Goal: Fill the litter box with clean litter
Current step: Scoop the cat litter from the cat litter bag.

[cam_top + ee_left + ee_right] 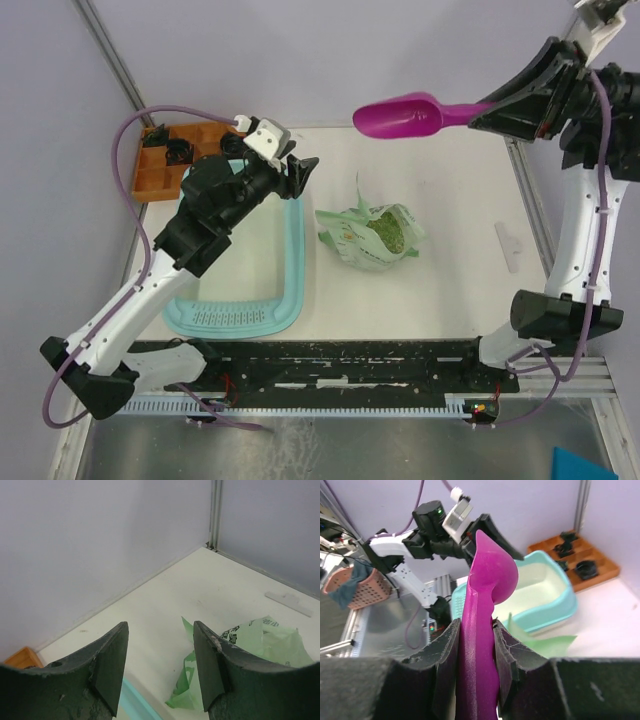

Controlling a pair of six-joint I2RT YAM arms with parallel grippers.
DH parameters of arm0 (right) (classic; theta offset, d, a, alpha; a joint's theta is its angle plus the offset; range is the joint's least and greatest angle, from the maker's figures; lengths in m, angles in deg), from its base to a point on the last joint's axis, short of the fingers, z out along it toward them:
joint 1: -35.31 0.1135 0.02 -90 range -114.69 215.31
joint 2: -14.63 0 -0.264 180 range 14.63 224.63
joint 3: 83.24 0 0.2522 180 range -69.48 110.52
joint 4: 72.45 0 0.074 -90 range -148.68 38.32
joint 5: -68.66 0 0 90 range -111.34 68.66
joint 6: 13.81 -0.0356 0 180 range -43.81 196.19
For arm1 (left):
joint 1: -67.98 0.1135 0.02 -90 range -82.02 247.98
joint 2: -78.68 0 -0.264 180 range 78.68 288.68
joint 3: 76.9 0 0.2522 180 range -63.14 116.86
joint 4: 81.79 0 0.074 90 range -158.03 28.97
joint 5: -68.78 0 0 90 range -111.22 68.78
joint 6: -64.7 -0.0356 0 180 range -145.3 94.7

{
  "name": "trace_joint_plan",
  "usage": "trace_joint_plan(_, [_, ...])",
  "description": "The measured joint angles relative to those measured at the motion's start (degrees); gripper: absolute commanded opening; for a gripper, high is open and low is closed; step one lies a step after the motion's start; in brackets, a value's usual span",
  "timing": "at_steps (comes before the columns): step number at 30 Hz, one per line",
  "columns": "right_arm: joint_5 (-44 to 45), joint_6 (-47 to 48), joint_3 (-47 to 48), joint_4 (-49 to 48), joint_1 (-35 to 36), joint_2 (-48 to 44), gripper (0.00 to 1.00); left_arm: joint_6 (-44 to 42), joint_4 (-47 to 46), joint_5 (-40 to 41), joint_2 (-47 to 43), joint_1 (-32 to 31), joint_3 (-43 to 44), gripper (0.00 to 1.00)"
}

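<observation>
The bag's corner by the box sticks out below and back from my left gripper, so next my left gripper should move its fingers down and back to pinch that corner.
The light-teal litter box [296, 250] lies at the table's left, with its grate strip at the near end. It also shows in the right wrist view [540, 625], where its floor is pale with no granules. The clean litter [388, 232] is green granules inside an open pale green bag [360, 252] just right of the box. My left gripper [300, 175] hovers open and empty above the box's far right rim, and its view [160, 630] looks toward the bag [270, 640]. My right gripper [480, 112] is shut on the handle of a magenta scoop [400, 117], held high beyond the bag with its bowl to the left.
An orange compartment tray [165, 160] with small black parts sits at the far left corner, behind the box. A white clip [508, 245] lies near the right edge. Grey walls close the back and sides. A black rail [330, 365] runs along the near edge.
</observation>
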Motion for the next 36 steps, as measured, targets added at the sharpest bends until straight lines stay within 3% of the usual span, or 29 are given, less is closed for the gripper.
trace_joint_plan(3, [0.79,10.8,12.39,13.81,-2.54,4.5,0.02,-0.33,-0.61,1.79,-1.64,0.0,-1.16,0.61])
trace_joint_plan(6, [6.38,35.5,25.59,46.88,-5.9,5.9,0.02,-0.44,-1.2,3.26,-2.78,0.0,-2.03,0.6])
trace_joint_plan(10, [16.7,52.63,38.16,71.01,-8.94,6.86,0.02,-0.76,-1.2,4.52,-3.65,0.02,-2.38,0.61])
trace_joint_plan(16, [39.52,78.09,38.88,104.32,-10.38,5.4,0.02,-5.57,1.14,3.52,-3.37,0.0,-0.87,0.64])
trace_joint_plan(23, [61.26,105.09,27.8,138.97,-10.73,10.47,0.01,-15.08,7.82,-5.75,-0.52,-0.79,2.51,0.66])
trace_joint_plan(29, [61.46,119.64,21.66,157.68,-11.23,12.79,0.01,-19.32,15.61,-13.55,5.73,-1.05,8.13,0.69])
trace_joint_plan(36, [56.46,126.4,14.62,159.14,-11.08,3.5,0.01,-21.42,22.84,-19.45,9.68,-1.07,12.76,0.68])
